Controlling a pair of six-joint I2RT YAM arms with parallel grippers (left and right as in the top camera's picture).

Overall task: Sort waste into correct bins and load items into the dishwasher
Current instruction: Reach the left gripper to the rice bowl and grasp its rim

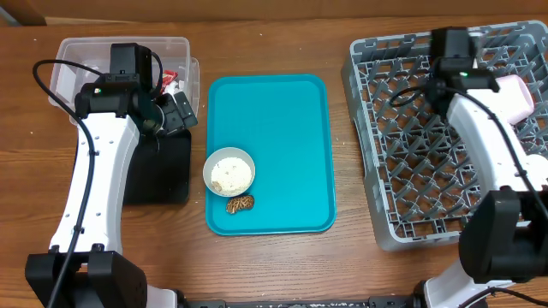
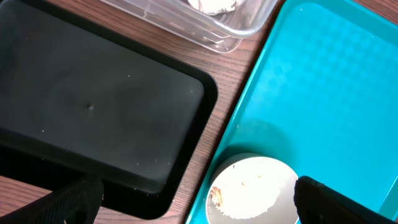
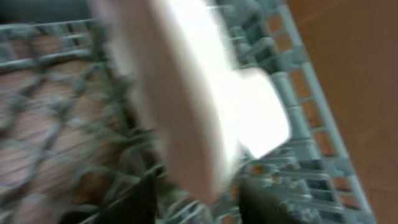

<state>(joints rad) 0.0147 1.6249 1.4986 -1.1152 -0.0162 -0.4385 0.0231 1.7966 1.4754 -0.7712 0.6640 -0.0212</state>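
Note:
Next, my left gripper will cross and lower astride the bowl's rim by open tray (image 1: 253, 168), clear of the lump, as that lies below, to its right in the overhead view.
A white bowl (image 1: 229, 171) of rice sits on the teal tray (image 1: 291, 111), and a brown food lump (image 1: 241, 204) lies just in front of it. My left gripper (image 1: 181, 113) hangs open over the gap between the black tray (image 1: 158, 175) and the teal tray. In the left wrist view its right finger shows beside the bowl (image 2: 252, 190). The clear tub (image 1: 68, 60) holds a red wrapper (image 1: 169, 82). Over the grey dish rack (image 1: 402, 171), a white dish (image 3: 193, 112) stands on edge between the parted fingers of my right gripper (image 3: 202, 199). That view is blurred.
In the left wrist view, the black tray (image 2: 93, 93) looks bare and the clear tub (image 2: 236, 28) holds something white and crumpled. The white dish (image 1: 514, 96) stands near the rack's far right side. Bare wood lies between tray and rack.

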